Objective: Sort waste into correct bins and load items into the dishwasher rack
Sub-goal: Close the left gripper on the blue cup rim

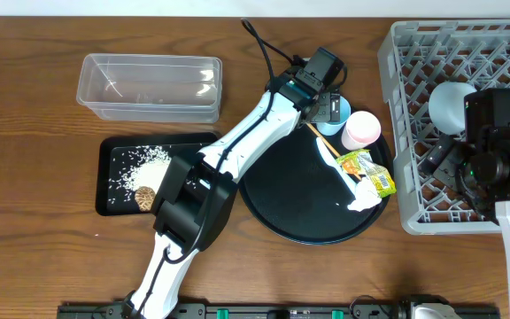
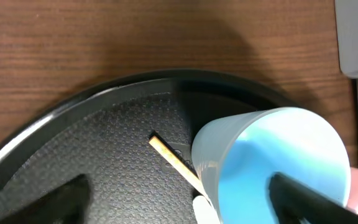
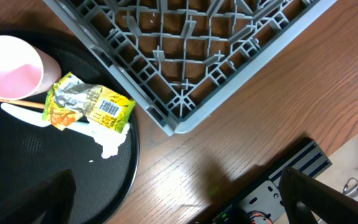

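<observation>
The small light-blue cup (image 2: 278,162) has one finger of my left gripper inside and the other outside next, as the gripper moves down a little, then closes on the cup's rim (image 2: 220,184).
The small light-blue cup (image 2: 278,162) stands at the far rim of the round black tray (image 1: 282,190), with the pink cup (image 1: 361,130) beside it. My left gripper (image 2: 185,202) is open and straddles the blue cup's wall, one finger (image 2: 303,199) inside it and the other out over the tray. A yellow-green wrapper (image 1: 370,173) and a white tissue (image 1: 366,199) lie on the tray's right side. My right gripper (image 1: 450,159) hangs open and empty over the grey dishwasher rack (image 1: 414,133), which holds a pale bowl (image 1: 450,102).
A clear tub (image 1: 149,86) stands at the back left. In front of it, a shallow black tray (image 1: 113,177) holds rice grains and a brown lump (image 1: 146,197). A thin wooden stick (image 2: 176,163) lies by the blue cup. The right wrist view shows the rack's corner (image 3: 173,127) and the table's front rail.
</observation>
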Controlling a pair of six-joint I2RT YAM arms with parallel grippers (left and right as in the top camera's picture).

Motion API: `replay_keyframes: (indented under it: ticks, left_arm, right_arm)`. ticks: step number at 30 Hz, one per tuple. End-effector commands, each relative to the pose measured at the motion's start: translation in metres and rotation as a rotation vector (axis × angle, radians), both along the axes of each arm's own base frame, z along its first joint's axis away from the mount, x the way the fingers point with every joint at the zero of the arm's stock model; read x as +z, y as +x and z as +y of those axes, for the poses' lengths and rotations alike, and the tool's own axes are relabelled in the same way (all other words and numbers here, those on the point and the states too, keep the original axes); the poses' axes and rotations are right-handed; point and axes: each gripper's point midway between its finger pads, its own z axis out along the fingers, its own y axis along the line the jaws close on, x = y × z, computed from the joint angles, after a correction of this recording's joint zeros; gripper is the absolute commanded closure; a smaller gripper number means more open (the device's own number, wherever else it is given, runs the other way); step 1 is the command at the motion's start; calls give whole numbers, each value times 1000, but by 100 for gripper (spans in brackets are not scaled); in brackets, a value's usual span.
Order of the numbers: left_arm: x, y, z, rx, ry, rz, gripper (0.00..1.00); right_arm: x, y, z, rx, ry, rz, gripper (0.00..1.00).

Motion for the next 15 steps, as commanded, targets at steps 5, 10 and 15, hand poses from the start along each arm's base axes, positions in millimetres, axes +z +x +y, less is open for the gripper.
replay_keyframes:
  ticks: [5, 10, 15]
  left_arm:
    - [-15, -1, 7, 10, 34, 20, 25]
    - [-30, -8, 10, 7, 56, 49, 24]
    - [-31, -9, 10, 3, 54, 58, 25]
  right_arm:
    - [1, -1, -4, -23, -7, -5, 1]
    - [1, -1, -4, -23, -7, -5, 1]
    - [1, -1, -4, -23, -7, -5, 1]
